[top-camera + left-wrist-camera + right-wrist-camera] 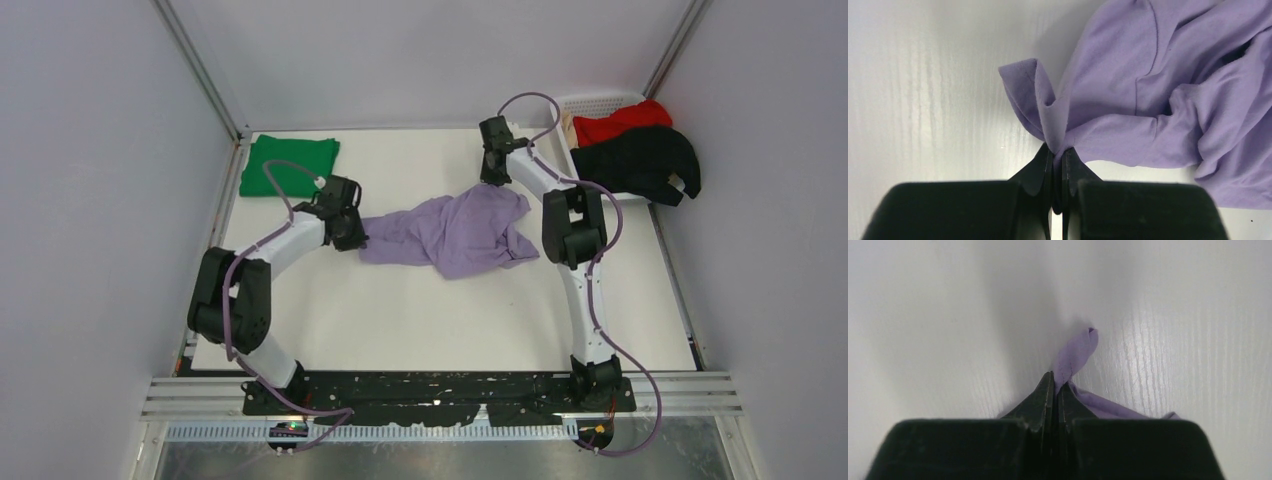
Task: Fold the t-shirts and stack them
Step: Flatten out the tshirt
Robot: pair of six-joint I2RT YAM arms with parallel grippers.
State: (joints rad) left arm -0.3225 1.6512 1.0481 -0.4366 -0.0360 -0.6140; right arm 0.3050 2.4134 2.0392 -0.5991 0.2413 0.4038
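Note:
I need to lift my left gripper, then lower it outward and let go of the lavender purple t-shirt's edge while still well above the tabletop beside the green t-shirt, because the bare spot there is farther outward.
A lavender purple t-shirt lies crumpled in the middle of the white table. My left gripper is shut on its left edge; the left wrist view shows the pinched fold of the shirt rising from the gripper. My right gripper is shut on the shirt's far right corner; the right wrist view shows a twisted bit of the shirt sticking out past the gripper. A bright green t-shirt lies folded at the far left. A red t-shirt and a black t-shirt lie in the basket.
A white lattice basket stands at the far right corner, with the black shirt hanging over its near rim. Grey walls close in the table on the left, back and right. The arm bases sit on a black rail at the near edge.

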